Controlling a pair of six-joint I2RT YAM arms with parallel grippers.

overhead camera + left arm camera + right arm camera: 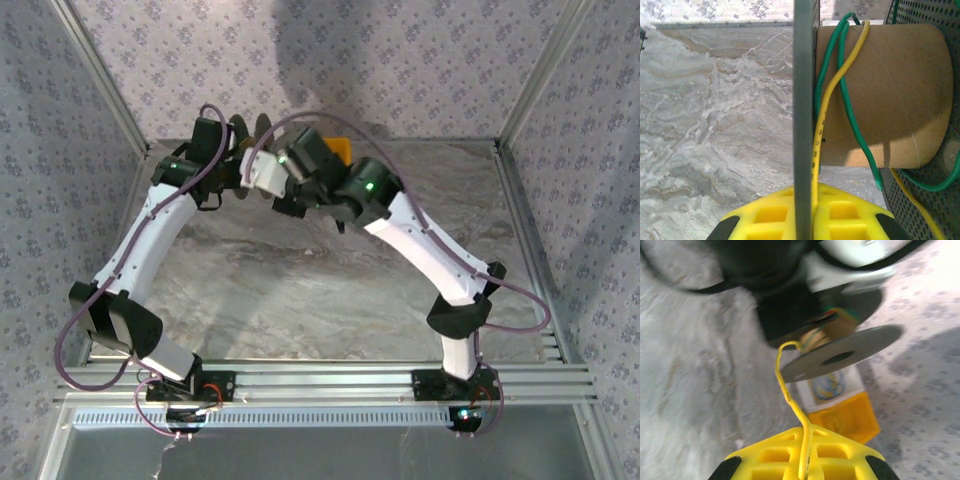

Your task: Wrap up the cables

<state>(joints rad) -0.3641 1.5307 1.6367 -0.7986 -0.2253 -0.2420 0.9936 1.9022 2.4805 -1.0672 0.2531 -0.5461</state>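
The yellow cable [789, 397] hangs short. My right gripper will next move outward past the round rim of the spool toward the yellow box [847, 420] and let go of the cable there.
A spool with a brown cardboard core [890, 95] and dark grey flanges [805, 100] hangs at the back of the table [250, 130]. My left gripper [807, 189] is shut on the edge of one flange. The thin yellow cable [826, 112] crosses the core beside a green wire [852, 115] and runs down along the flange between the left fingers. My right gripper [806, 432] is shut on the same yellow cable [789, 397]. That cable rises in a kinked line to the core, just under the round flange [840, 359].
An open yellow bin, beside a white bin holding wires [842, 410], stands on the marble table [300, 290] just beyond the spool, also seen behind the right wrist [342, 150]. A perforated dark flange [920, 205] fills the right side. Patterned walls and metal rails enclose the table.
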